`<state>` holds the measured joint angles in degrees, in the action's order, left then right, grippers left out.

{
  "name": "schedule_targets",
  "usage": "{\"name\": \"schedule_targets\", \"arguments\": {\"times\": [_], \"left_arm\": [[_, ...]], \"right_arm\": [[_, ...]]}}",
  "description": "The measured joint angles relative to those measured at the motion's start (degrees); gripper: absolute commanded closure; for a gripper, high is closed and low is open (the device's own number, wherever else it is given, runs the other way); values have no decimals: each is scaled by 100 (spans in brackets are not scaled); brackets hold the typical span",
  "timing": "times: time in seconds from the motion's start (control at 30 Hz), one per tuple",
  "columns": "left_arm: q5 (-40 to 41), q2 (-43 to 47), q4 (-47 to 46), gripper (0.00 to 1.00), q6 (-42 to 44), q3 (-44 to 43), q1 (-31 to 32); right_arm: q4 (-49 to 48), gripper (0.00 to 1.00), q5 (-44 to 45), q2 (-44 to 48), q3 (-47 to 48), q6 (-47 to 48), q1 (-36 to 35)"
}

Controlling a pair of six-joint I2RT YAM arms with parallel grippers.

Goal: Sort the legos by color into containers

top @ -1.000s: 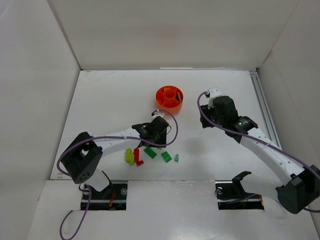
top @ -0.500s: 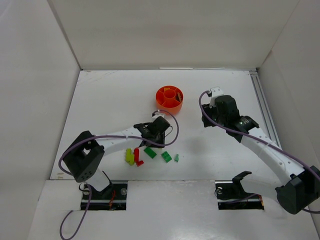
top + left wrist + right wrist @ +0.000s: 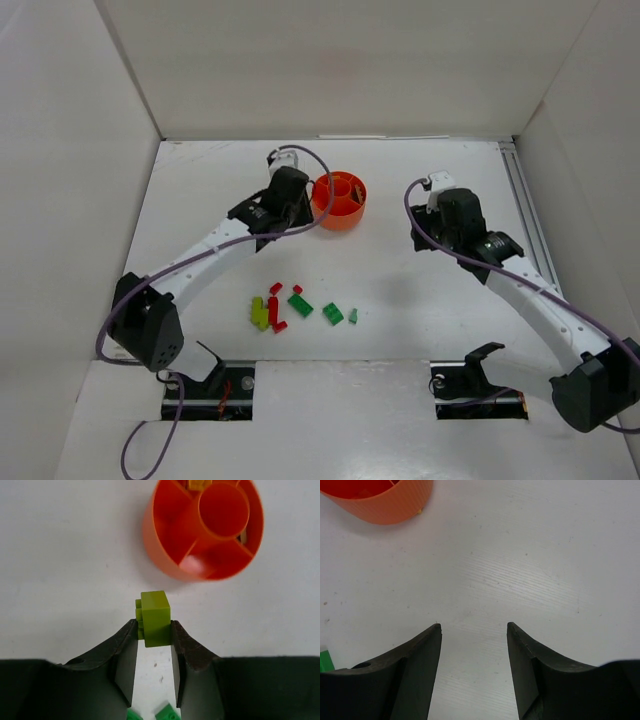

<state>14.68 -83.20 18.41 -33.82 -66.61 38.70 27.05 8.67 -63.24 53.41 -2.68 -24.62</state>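
I should carry the lime lego outward over the dish's empty section beside the yellowish piece, which lies right of my left gripper in the top view, and release it.
The round orange dish [image 3: 338, 198] with dividing walls stands mid-table. My left gripper [image 3: 298, 207] hovers just left of it, shut on a lime brick [image 3: 155, 617]; in the left wrist view the dish [image 3: 165, 540] lies just ahead of the brick. A yellowish piece [image 3: 197, 484] lies in a far compartment. Loose legos lie near the front: lime [image 3: 259, 313], red [image 3: 272, 308], green [image 3: 300, 304] and green [image 3: 332, 314]. My right gripper [image 3: 418, 240] is open and empty [image 3: 474, 626] to the right of the dish.
White walls enclose the table on three sides. A small green piece [image 3: 352, 316] and two small red bricks [image 3: 297, 289] lie by the pile. The dish's wall [image 3: 380, 500] shows at the top left of the right wrist view.
My left gripper has risen from the pile of legos and swung back to the left side of the dish with the lime brick. The right arm has barely moved.
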Motion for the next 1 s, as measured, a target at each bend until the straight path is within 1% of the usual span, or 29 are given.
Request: {"name": "schedule_targets", "arguments": {"times": [0.13,0.23,0.33,0.53,0.8,1.0], "left_arm": [[-109,-284,-111,84,376,-693,-450],[-236,-697,-212,84,603,-1196,-597],[-404,-1137,-275,84,798,-1513,-656],[-645,-1792,-256,84,1067,-1777,-671],[-850,-2096,-278,83,1257,-2061,-695],[-920,-2398,-317,83,1296,-2323,-695]], "right_arm": [[-4,40,15,0,0,55,107],[-13,40,37,0,0,87,243],[-46,40,48,-22,4,111,382],[-57,40,48,-186,37,179,588],[-114,40,-33,-474,55,219,629],[-142,40,-57,-483,55,258,688]]}}
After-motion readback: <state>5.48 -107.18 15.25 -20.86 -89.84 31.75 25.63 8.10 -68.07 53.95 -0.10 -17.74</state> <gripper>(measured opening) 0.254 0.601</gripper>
